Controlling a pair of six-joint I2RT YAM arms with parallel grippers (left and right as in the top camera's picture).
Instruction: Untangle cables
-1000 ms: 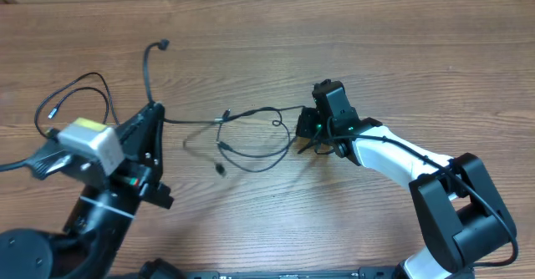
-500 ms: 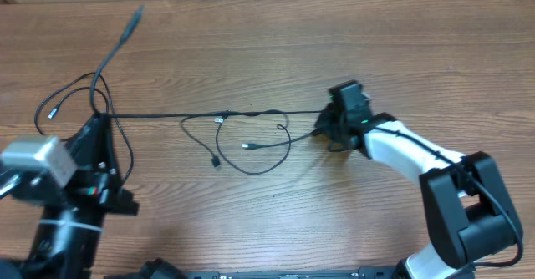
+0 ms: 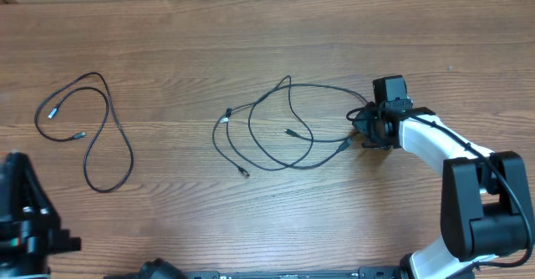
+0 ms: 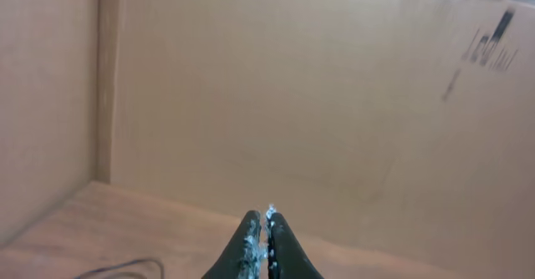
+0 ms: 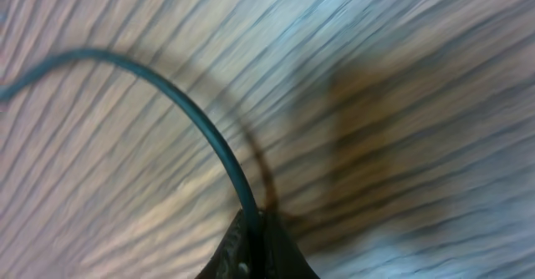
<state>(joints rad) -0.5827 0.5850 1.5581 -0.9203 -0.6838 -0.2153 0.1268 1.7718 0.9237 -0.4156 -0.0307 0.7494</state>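
Observation:
The left gripper swings toward the tangled bunch (image 3: 251,122) next, to the right in the overhead view. It tilts down and opens its fingers, since they stand shut and empty.
One black cable (image 3: 107,137) lies alone in a loose loop at the table's left. A looser bunch of cables (image 3: 280,137) with small plug ends sits mid-table. My right gripper (image 3: 359,129) is at that bunch's right edge, shut on one cable (image 5: 180,103), which runs up out of the closed jaws in the right wrist view. My left gripper (image 4: 267,227) is shut with nothing in it and points toward a cardboard wall. The left arm (image 3: 29,216) sits at the bottom-left corner, away from both cable groups.
A cardboard wall (image 4: 318,103) stands along the table's far side and left. The wooden tabletop (image 3: 276,45) is bare between the two cable groups. A bit of cable (image 4: 125,267) shows at the lower left of the left wrist view.
The left gripper lost hold of the cable it had pulled left; that cable now lies in the mid-table bunch. The left arm drew back to the corner. The right gripper moved right, dragging the bunch.

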